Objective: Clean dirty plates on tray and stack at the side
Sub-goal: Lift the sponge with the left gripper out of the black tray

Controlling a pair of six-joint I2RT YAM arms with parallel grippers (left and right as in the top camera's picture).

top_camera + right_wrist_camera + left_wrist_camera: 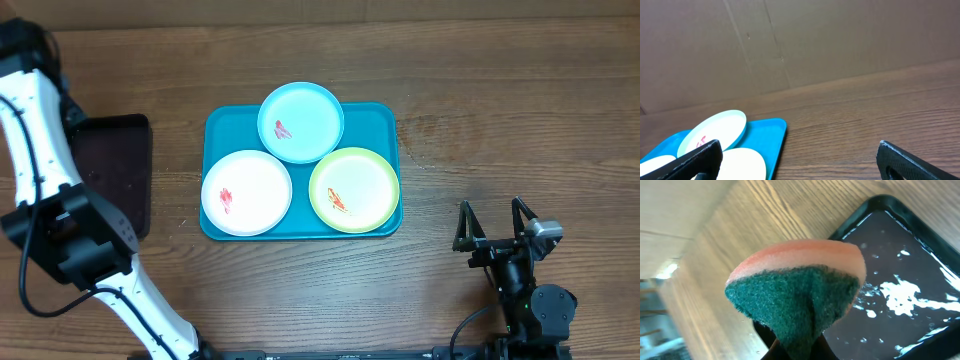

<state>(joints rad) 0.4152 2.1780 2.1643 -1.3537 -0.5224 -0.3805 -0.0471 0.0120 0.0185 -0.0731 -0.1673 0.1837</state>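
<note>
My left gripper moves over the white plate (246, 192) next and releases the sponge. The plate lies to the gripper's right in the overhead view and carries a red smear.
Three plates lie on the turquoise tray (378, 124): a light blue plate (300, 122) at the back, a white plate (246, 192) front left and a yellow-green rimmed plate (354, 189) front right. Each carries a red or orange smear. My left gripper (801, 348) is shut on a sponge (800, 287) with a green scouring face and an orange back, held over the black tray (905, 255). Well right of the tray, my right gripper (492, 222) stands open and empty; in its wrist view the tray (776, 134) and light blue plate (715, 129) lie ahead to the left.
A smaller black tray (115, 165) with wet streaks sits left of the turquoise tray. The white left arm (30, 130) runs along the table's left side. Bare wood lies between the turquoise tray and the right gripper. A brown cardboard wall (840, 40) backs the table.
</note>
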